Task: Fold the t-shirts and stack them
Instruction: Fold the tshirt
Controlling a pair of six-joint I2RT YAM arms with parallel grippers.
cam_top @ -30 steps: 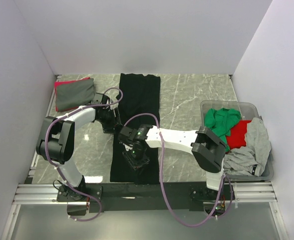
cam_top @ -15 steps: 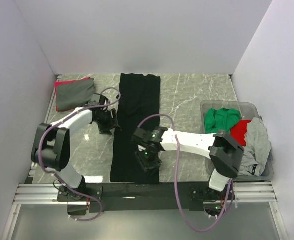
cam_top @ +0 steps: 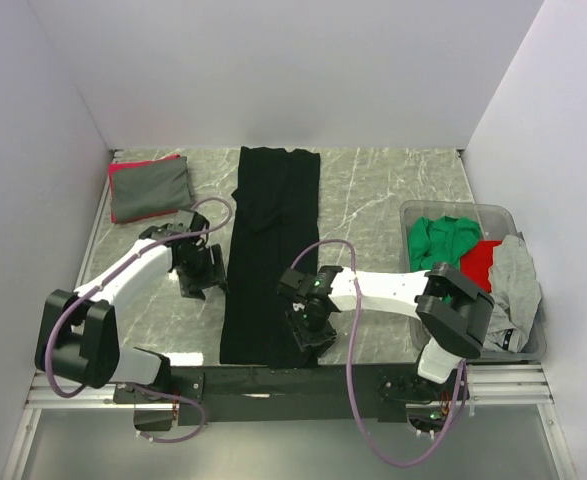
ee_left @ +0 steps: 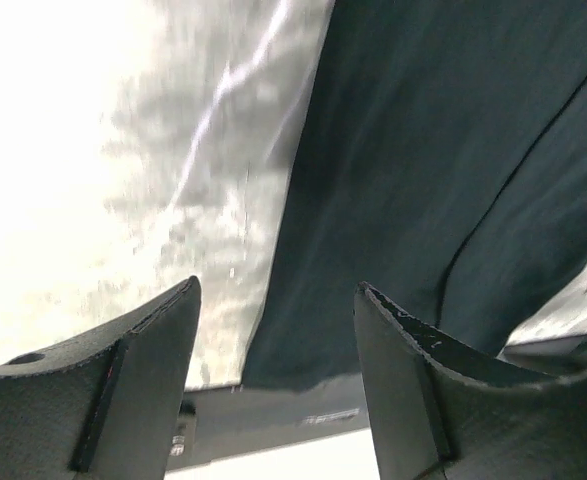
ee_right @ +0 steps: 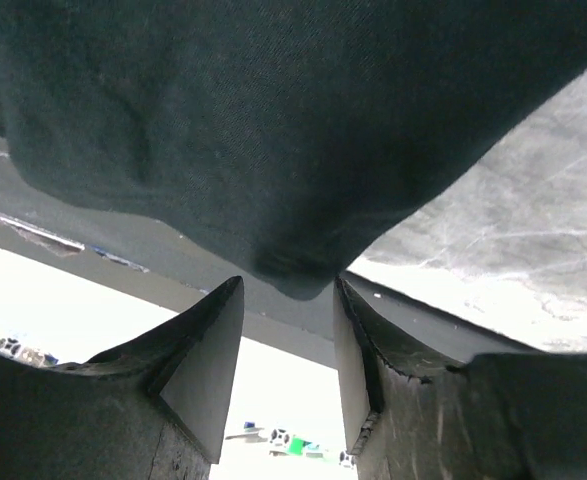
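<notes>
The black t-shirt's near corner (cam_top: 311, 362) (ee_right: 305, 283) on the bin side already points between the open fingers, so the robot's right gripper needs to move down onto it and close.
A large black t-shirt (cam_top: 273, 230) lies as a long narrow strip down the middle of the table, from the far edge to the near edge. My right gripper (cam_top: 311, 330) hovers over its near right corner. In the right wrist view the jaws (ee_right: 288, 290) stand open, with the corner of the black t-shirt (ee_right: 273, 150) just ahead of the tips. My left gripper (cam_top: 199, 272) is open beside the strip's left edge, with nothing between its fingers (ee_left: 273, 300). The black t-shirt (ee_left: 443, 150) fills the right of the left wrist view. A folded grey t-shirt (cam_top: 150, 190) lies on a red one (cam_top: 123, 166) at the far left.
A clear grey plastic bin (cam_top: 428, 210) at the right edge holds crumpled green (cam_top: 438, 240), red (cam_top: 481, 262) and grey (cam_top: 508, 290) t-shirts. White walls close in the left, far and right sides. A black rail (cam_top: 273, 380) runs along the near table edge, under the shirt's end.
My right gripper has slid right and nearer along the black shirt's near end, and its jaws have widened. My left gripper has pulled back left and nearer, off the shirt's edge.
</notes>
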